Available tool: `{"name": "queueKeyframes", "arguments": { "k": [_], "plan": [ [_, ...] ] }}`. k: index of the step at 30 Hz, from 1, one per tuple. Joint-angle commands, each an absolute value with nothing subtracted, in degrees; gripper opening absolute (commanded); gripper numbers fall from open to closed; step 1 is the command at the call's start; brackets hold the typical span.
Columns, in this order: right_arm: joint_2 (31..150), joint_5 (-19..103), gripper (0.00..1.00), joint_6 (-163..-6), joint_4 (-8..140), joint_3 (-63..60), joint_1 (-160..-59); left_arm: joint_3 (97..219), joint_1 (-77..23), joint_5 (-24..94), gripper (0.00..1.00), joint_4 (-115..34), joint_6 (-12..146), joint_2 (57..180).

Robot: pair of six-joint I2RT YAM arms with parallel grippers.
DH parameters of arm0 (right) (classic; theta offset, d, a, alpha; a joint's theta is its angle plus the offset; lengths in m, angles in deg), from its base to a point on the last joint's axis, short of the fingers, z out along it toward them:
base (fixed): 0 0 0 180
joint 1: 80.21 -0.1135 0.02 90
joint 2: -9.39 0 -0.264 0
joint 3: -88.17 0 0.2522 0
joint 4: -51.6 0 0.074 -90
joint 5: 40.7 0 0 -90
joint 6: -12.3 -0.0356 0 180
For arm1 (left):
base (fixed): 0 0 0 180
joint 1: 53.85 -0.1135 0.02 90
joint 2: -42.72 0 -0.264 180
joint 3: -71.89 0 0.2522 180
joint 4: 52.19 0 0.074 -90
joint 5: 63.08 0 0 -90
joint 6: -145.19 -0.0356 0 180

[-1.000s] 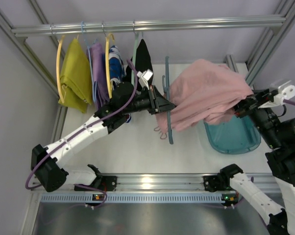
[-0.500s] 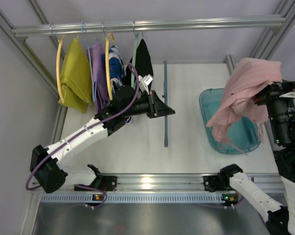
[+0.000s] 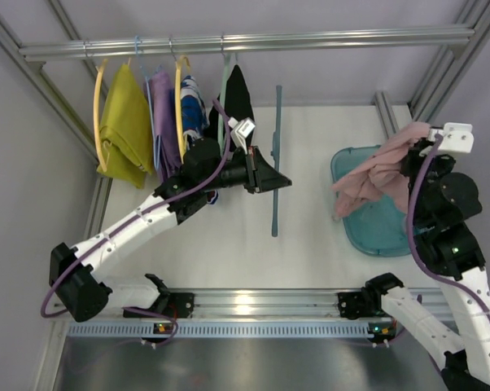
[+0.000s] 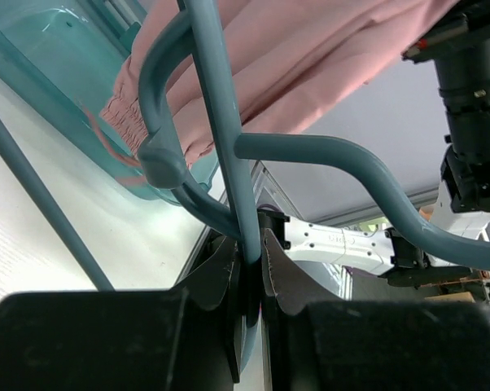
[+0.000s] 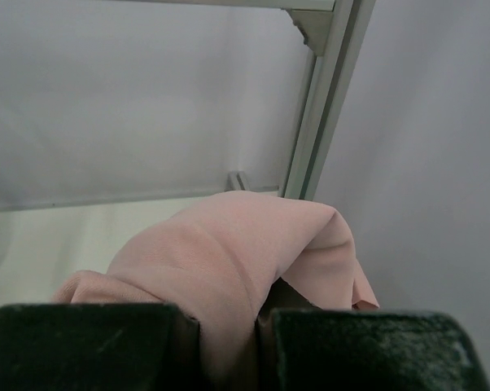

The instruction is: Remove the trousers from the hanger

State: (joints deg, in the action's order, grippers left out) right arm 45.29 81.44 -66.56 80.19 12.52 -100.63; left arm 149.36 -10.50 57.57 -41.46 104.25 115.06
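My right gripper tilts downward next, lowers toward the inside of the teal tub and releases the fold there, since the trousers (image 3: pixel 375 177) already droop clear of the hanger.
The pale pink trousers (image 3: pixel 375 177) hang from my right gripper (image 3: pixel 420 145) and droop over the teal tub (image 3: pixel 383 232) at the right. My right gripper (image 5: pixel 261 326) is shut on a fold of the trousers (image 5: pixel 229 252). The bare grey-blue hanger (image 3: pixel 276 163) stands mid-table, apart from the trousers. My left gripper (image 3: pixel 277 181) is shut on the hanger's bar; in the left wrist view the jaws pinch the teal bar (image 4: pixel 229 163), with my left gripper (image 4: pixel 251 261) just below the hook. The trousers (image 4: pixel 310 57) show behind it.
A metal rail (image 3: pixel 245 41) at the back carries yellow hangers with an olive garment (image 3: pixel 124 122), a purple garment (image 3: pixel 164 114), a patterned one and a black garment (image 3: pixel 238 94). A frame post (image 3: pixel 440 65) rises at the right, near my right arm.
My right gripper pulled the trousers off the hanger to the right, then moved them over the teal tub. The hanger is now bare and stays held by my left gripper.
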Motion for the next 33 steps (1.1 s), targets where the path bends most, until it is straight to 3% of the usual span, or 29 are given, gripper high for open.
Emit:
{"name": "queueKeyframes", "arguments": {
  "k": [1,9,20,27,33],
  "plan": [
    [47.3,85.1,0.00,-66.5,67.8,13.7,-100.0,151.9,-10.7,58.4,0.00,-44.9,102.3,113.3],
    [49.1,90.8,0.00,-70.4,67.2,18.2,-97.1,153.1,-10.7,58.7,0.00,-44.9,102.0,113.5],
    [53.3,97.6,0.00,-88.3,83.4,17.2,-90.1,153.8,-10.7,58.5,0.00,-44.9,102.6,114.3],
    [61.4,93.4,0.00,-100.3,89.5,18.2,-85.7,154.3,-10.7,58.7,0.00,-44.9,102.4,114.4],
    [68.4,81.8,0.00,-101.9,82.9,23.5,-81.4,155.1,-10.7,59.6,0.00,-44.9,101.7,115.1]
  ]
}}
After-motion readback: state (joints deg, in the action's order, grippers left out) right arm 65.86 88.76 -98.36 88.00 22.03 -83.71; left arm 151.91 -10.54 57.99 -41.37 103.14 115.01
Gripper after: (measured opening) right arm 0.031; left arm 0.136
